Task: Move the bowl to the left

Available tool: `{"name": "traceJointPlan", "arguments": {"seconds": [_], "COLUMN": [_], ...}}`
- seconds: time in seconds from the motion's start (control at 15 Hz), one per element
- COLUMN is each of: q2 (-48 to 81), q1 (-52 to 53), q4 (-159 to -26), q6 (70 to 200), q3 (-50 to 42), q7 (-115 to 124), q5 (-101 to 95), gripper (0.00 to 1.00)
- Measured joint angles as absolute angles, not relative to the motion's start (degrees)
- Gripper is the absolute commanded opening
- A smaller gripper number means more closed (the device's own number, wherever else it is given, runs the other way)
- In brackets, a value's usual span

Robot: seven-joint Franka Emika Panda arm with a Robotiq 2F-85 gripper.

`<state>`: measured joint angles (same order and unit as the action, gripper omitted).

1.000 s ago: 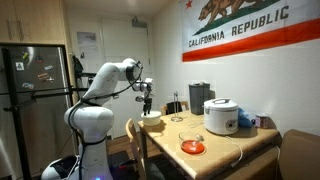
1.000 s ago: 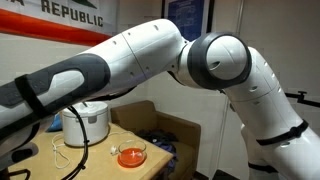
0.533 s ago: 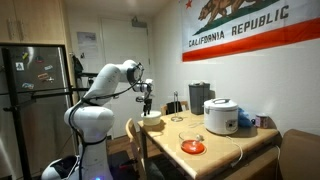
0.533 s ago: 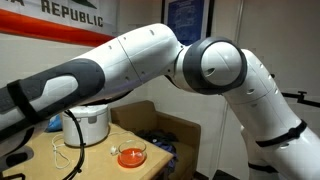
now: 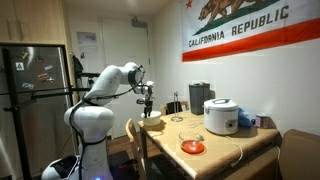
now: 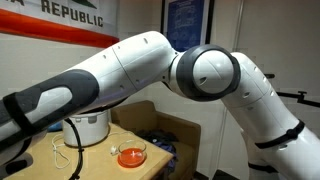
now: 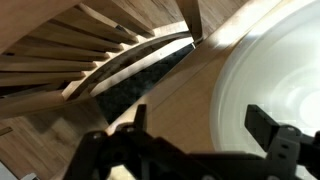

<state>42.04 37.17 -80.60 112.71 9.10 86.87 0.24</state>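
Observation:
The bowl's rim on the chair side already lies between the gripper's open fingers, so the robot should next move its gripper down onto that rim and close there.
The small white bowl [image 5: 152, 119] sits at the end of the wooden table [image 5: 215, 152] nearest the robot. My gripper [image 5: 147, 104] hangs just above it, pointing down. In the wrist view the bowl [image 7: 275, 85] fills the right side. My gripper [image 7: 205, 130] is open there, with one fingertip [image 7: 135, 122] over bare wood and the other over the bowl's inside, so the bowl's rim lies between the jaws. Nothing is held. In an exterior view the big arm [image 6: 150, 70] hides the bowl and the gripper.
An orange-red dish [image 5: 192, 147] lies mid-table and also shows in an exterior view [image 6: 131, 156]. A white rice cooker [image 5: 221, 116] and a dark grey bin [image 5: 200, 97] stand farther along. A thin metal stand [image 5: 177, 108] is near the bowl. A wooden chair [image 7: 100, 50] stands at the table's end.
The arm has shifted slightly over the bowl. The bowl has not moved and the jaws stay open.

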Motion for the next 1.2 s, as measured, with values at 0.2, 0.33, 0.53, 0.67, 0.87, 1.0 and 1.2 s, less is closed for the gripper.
{"name": "traceJointPlan", "arguments": {"seconds": [0.2,0.33,0.53,0.67,0.87,1.0,1.2], "q2": [44.5,45.7,47.0,47.5,47.9,47.9,47.7], "q1": [37.1,37.0,37.0,37.0,37.0,36.9,36.7], "q4": [-78.6,-77.4,-76.0,-75.3,-74.6,-74.5,-74.4], "q6": [112.8,112.8,112.8,112.8,112.9,113.3,115.3], "q3": [9.1,9.1,9.0,9.0,9.0,9.0,9.1], "q7": [86.9,86.9,86.9,86.9,86.9,86.9,86.9], "q5": [0.2,0.2,0.3,0.3,0.3,0.3,0.5], "gripper": [0.83,0.66,0.43,0.27,0.07,0.09,0.06]}}
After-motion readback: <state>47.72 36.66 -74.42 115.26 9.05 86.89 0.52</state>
